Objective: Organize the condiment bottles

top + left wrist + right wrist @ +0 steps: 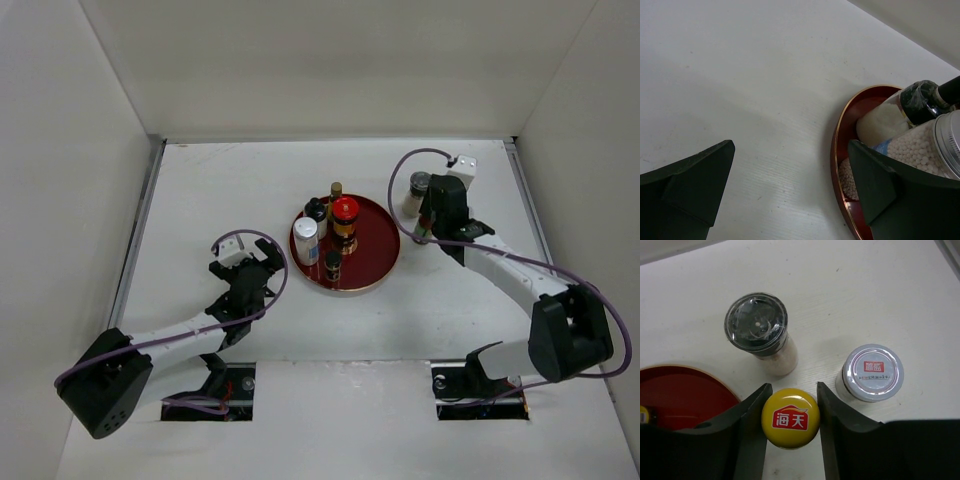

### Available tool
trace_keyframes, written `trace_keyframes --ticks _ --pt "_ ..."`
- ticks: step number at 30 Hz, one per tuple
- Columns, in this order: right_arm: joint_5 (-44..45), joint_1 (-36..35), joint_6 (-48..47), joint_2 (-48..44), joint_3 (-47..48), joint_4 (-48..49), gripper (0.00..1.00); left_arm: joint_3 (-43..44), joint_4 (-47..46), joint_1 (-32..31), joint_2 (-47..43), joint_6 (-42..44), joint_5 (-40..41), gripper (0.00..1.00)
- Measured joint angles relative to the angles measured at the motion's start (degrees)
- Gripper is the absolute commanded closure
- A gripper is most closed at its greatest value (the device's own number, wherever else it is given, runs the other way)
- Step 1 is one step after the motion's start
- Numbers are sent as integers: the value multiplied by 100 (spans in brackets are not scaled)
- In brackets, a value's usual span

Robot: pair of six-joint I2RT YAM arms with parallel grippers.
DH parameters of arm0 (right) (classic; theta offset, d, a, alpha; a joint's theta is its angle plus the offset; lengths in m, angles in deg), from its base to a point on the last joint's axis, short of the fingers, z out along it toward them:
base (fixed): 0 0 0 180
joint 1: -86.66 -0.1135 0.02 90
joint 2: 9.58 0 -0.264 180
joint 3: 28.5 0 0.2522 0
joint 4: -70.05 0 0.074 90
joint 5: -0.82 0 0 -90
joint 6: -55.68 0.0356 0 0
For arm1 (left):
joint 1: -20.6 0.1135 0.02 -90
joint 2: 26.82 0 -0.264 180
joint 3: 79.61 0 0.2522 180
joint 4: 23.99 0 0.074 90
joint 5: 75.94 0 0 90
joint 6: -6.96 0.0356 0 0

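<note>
The part of the red tray beside the red-capped bottle is bare, so the robot's right gripper will next rise, carry the yellow-capped bottle over the red tray's rim, lower it there and then release it.
My right gripper (793, 386) is shut on a yellow-capped bottle (790, 418) that stands on the table just right of the red tray (680, 390). A grinder with a clear black cap (756, 325) stands beyond it, and a white-capped jar (874, 372) stands to its right. In the top view the right gripper (426, 226) is beside the grinder (417, 190); the arm hides the yellow cap. Several bottles stand on the tray (375, 262), among them a red-capped one (344, 212) and a white-capped jar (305, 238). My left gripper (256, 268) is open and empty, left of the tray.
In the left wrist view the open left gripper (790, 185) hangs over bare table, with the tray rim (836, 150) by the right finger. A silver-capped jar of white beads (922, 147) and a black-capped bottle (927, 97) stand behind it. White walls enclose the table.
</note>
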Motion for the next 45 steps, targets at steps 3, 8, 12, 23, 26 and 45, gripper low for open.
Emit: trace_keyframes --ticks 3,8,12,23,26,45 --pt "74 -22 -70 -13 -17 61 63 0 -2 9 0 -11 -57 0" --pt "328 -319 -378 -146 -55 15 66 0 -15 26 0 -37 -105 0" --pt "380 -619 -546 -492 -46 -22 65 0 -39 48 -7 -57 -140 0" --pt "59 -1099 -603 367 977 345 65 0 -42 149 -11 -87 -251 0" --pt "-131 -1106 -605 925 1300 387 65 0 -42 160 -11 -101 -313 0" --pt "-208 -1443 -428 1882 1707 879 24 0 -105 214 105 -103 -544 0"
